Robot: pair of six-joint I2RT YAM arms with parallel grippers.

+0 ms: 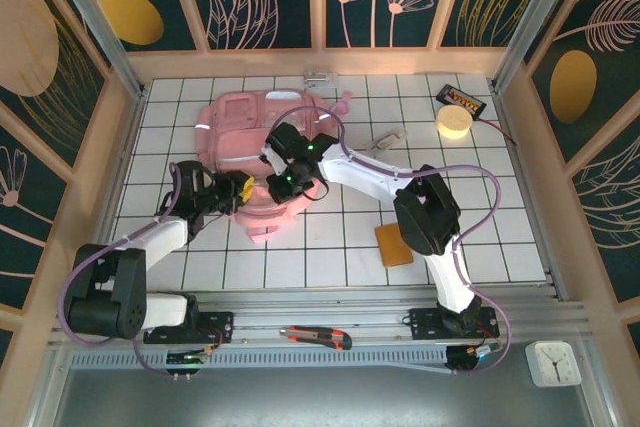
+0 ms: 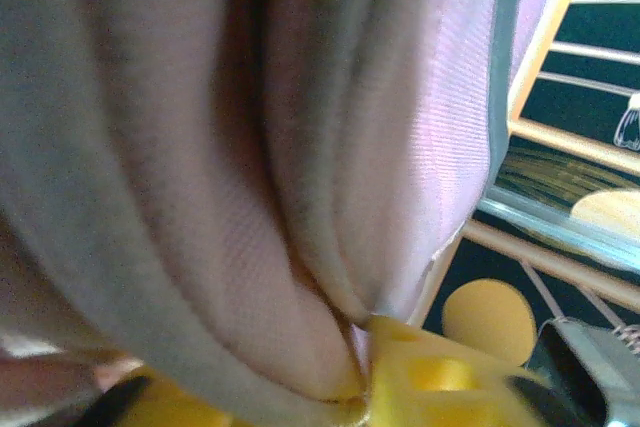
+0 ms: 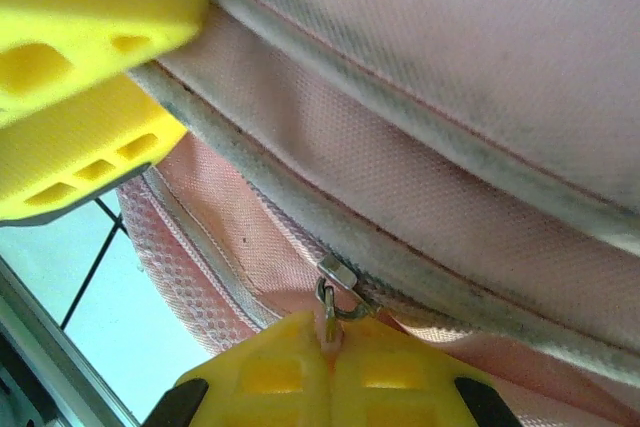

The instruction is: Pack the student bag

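My right gripper needs to pull the zipper pull outward along the grey zipper track to the side edge of the bag near the clear box. Then it should let go of the pull.
The student bag [image 1: 250, 127], a big soft pink backpack, lies flat left of the table's middle. My left gripper [image 1: 240, 190] is at the bag's near left edge. In the left wrist view a fold of the pink bag fabric [image 2: 300, 147] is pinched in my left gripper [image 2: 365, 362]. My right gripper [image 1: 283, 185] sits on the bag's near side. In the right wrist view my right gripper [image 3: 330, 342] is shut on the metal zipper pull [image 3: 327, 309], beside the grey zipper track [image 3: 420, 267]. The left gripper's yellow fingers [image 3: 80, 97] show at upper left there.
A flat pale-pink piece [image 1: 265, 232] lies at the bag's near edge. A brown pad [image 1: 394, 244] lies right of centre. A yellow roll [image 1: 454, 123] and a black box [image 1: 462, 100] sit at the back right, a clear box [image 1: 321, 78] at the back. A utility knife [image 1: 315, 337] rests on the front rail.
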